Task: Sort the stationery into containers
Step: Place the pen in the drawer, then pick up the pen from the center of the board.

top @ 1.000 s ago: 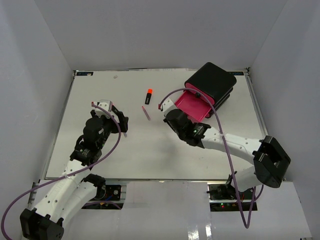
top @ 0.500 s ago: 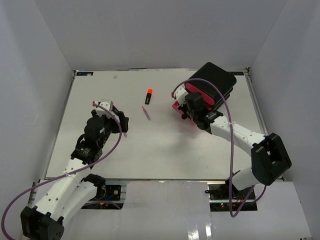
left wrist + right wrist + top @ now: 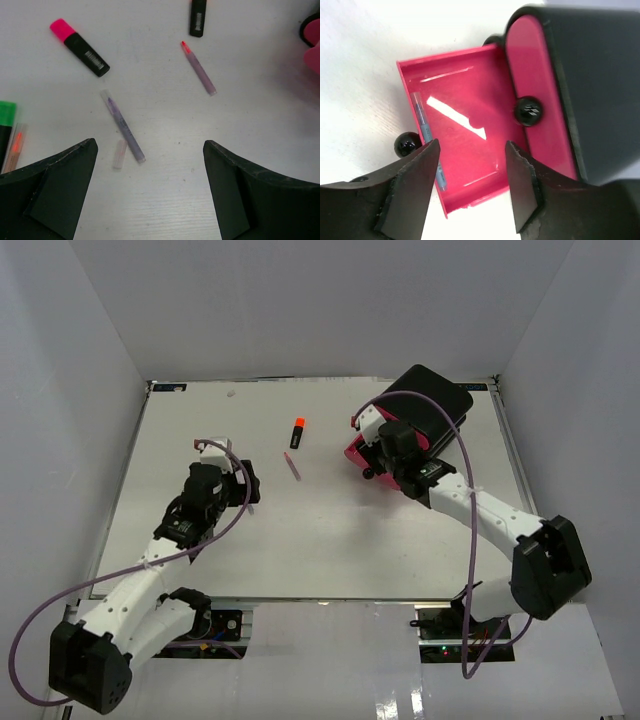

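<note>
The purple pen lies slanted in the wrist view, so I will turn my left gripper along it and move outward and down onto its far nib end (image 3: 113, 106).
The containers are a black box (image 3: 432, 403) with pink drawer fronts. Its lowest pink drawer (image 3: 470, 85) stands pulled out, with a thin blue pen (image 3: 422, 122) lying along its left wall. My right gripper (image 3: 472, 150) hovers open over this drawer, nothing between its fingers. My left gripper (image 3: 149, 147) is open above the table, near a purple pen (image 3: 123, 126) and a small pale pink cap (image 3: 119, 153). Farther off lie a pink-capped highlighter (image 3: 80, 47), a red-tipped purple pen (image 3: 198, 68), and an orange-capped highlighter (image 3: 298, 432).
A green-capped highlighter (image 3: 6, 125) and a thin orange pen (image 3: 15, 146) lie at the left edge of the left wrist view. A black round knob (image 3: 527, 110) sits on the shut drawer above the open one. White walls enclose the table (image 3: 330, 550).
My right gripper has swung from beside the drawer to above it, and its jaws have opened. The left arm has shifted slightly forward, still open.
</note>
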Controlling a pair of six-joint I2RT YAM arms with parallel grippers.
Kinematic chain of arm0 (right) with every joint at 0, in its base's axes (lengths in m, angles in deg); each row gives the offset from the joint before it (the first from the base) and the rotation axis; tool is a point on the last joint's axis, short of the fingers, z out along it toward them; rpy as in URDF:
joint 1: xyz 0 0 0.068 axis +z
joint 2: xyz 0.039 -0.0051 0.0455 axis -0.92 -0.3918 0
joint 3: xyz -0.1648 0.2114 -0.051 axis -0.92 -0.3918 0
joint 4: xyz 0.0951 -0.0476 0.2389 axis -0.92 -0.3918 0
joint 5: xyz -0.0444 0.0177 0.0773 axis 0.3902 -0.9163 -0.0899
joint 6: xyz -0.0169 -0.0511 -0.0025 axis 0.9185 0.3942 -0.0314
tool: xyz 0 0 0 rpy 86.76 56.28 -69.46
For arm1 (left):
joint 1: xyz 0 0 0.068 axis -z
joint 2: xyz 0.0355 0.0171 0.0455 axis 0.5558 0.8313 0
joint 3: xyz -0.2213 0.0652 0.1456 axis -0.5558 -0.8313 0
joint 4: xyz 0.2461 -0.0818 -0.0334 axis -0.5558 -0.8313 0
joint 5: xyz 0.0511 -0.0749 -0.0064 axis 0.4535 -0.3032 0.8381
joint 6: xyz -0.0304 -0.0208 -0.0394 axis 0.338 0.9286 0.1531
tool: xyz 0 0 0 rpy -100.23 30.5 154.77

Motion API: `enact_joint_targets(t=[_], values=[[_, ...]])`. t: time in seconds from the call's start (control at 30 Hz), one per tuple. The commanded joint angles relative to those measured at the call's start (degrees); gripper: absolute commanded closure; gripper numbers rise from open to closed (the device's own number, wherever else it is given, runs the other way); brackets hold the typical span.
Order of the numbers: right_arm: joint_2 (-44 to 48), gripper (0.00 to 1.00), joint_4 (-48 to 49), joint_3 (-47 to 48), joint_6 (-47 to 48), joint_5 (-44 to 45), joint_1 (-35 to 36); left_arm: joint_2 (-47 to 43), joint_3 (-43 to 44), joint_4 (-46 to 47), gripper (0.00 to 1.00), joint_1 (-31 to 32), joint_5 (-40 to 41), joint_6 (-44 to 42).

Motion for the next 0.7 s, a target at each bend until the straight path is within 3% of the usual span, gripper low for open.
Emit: enact_joint_targets(t=[0.0, 0.2, 0.27, 0.4, 0.67], values=[[8.2, 0.37, 1.5, -0.1, -4.7, -1.6, -0.2, 4.1, 3.6, -4.5, 0.02, -0.5, 4.8, 5.4], [25.2, 0.02, 6.7, -9.6, -13.0, -5.3, -0.2, 15.8, 9.3, -10.3, 0.02, -2.2, 8.5, 12.0], [28.4, 0.10, 8.3, -13.8, -15.6, -6.3, -0.2, 18.9, 10.2, -10.4, 0.03, -3.7, 8.2, 13.1], [34.3, 0.10, 11.2, -18.7, -19.5, -7.5, -0.2, 24.3, 11.4, -9.6, 0.07, -8.5, 5.1, 14.1], [35.6, 0.10, 13.3, -22.8, -21.6, -11.2, -0.2, 33.5, 16.6, -9.9, 0.14, -9.5, 6.8, 14.9]])
